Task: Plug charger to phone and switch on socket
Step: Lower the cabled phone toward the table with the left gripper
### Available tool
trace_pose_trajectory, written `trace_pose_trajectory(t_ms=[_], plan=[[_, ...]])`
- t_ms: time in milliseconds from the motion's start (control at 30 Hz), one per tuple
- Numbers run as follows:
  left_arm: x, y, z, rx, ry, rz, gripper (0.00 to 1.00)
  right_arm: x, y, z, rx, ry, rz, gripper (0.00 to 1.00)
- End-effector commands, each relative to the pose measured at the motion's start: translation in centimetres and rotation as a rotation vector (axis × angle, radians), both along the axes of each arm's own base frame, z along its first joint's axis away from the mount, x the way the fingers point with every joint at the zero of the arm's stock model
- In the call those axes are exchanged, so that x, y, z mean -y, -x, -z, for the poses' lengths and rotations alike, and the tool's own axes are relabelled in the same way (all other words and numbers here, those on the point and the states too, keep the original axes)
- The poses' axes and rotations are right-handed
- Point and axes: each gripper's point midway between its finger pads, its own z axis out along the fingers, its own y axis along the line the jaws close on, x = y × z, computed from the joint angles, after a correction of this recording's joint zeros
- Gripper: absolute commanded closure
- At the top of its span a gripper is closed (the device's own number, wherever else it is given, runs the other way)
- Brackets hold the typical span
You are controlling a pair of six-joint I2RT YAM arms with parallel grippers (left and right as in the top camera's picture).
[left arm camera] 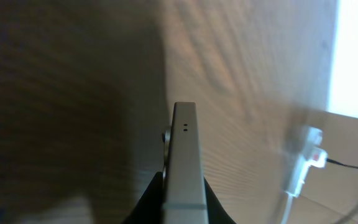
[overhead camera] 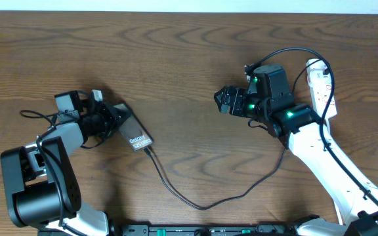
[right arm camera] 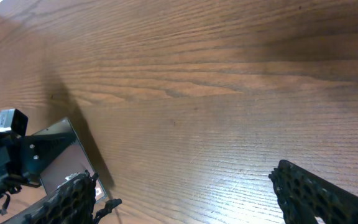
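Note:
The left gripper will next lower slightly and release the phone point(overhead camera: 135, 134) onto the bare wood just below the gripper, since the plug is already at its end.
The dark grey phone point(overhead camera: 135, 134) is tilted at the left, and my left gripper point(overhead camera: 115, 123) is shut on its upper end. In the left wrist view the phone point(left arm camera: 184, 143) shows edge-on between the black jaws point(left arm camera: 184, 200). The charger point(overhead camera: 202, 205), a thin black cable, runs in a loop from the phone's lower end toward the right arm, and its plug tip point(overhead camera: 150, 149) sits at the phone's end. The white socket point(overhead camera: 319, 82) lies at the far right, partly behind my right arm. My right gripper point(overhead camera: 223, 101) is open and empty above mid-table. The right wrist view shows the open fingers point(right arm camera: 185, 199), the phone point(right arm camera: 58, 158) and the plug tip point(right arm camera: 109, 202).
The socket point(left arm camera: 307, 155) shows small and blurred in the left wrist view, with a thin cable leaving it. The right arm's thicker black cable point(overhead camera: 294, 54) arcs above its wrist. Bare wood table point(overhead camera: 189, 59) lies between the two arms.

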Motion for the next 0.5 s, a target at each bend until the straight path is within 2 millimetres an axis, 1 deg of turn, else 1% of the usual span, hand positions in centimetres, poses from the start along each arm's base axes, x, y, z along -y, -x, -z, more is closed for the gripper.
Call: trace_pose_trajectory(t_ms=[0, 167, 467], plan=[[-1.2, -0.1, 0.3, -0.01, -0.073, -0.024, 0.93, 0.0, -0.2, -0.7, 0.027, 0.01, -0.007, 0.11], [-1.5, 0.7, 1.0, -0.06, -0.095, -0.039, 0.92, 0.0, -0.2, -0.7, 0.027, 0.01, -0.007, 0.1], [-1.4, 1.4, 1.4, -0.099, -0.087, -0.038, 0.93, 0.1, -0.2, -0.7, 0.027, 0.011, -0.006, 0.09]])
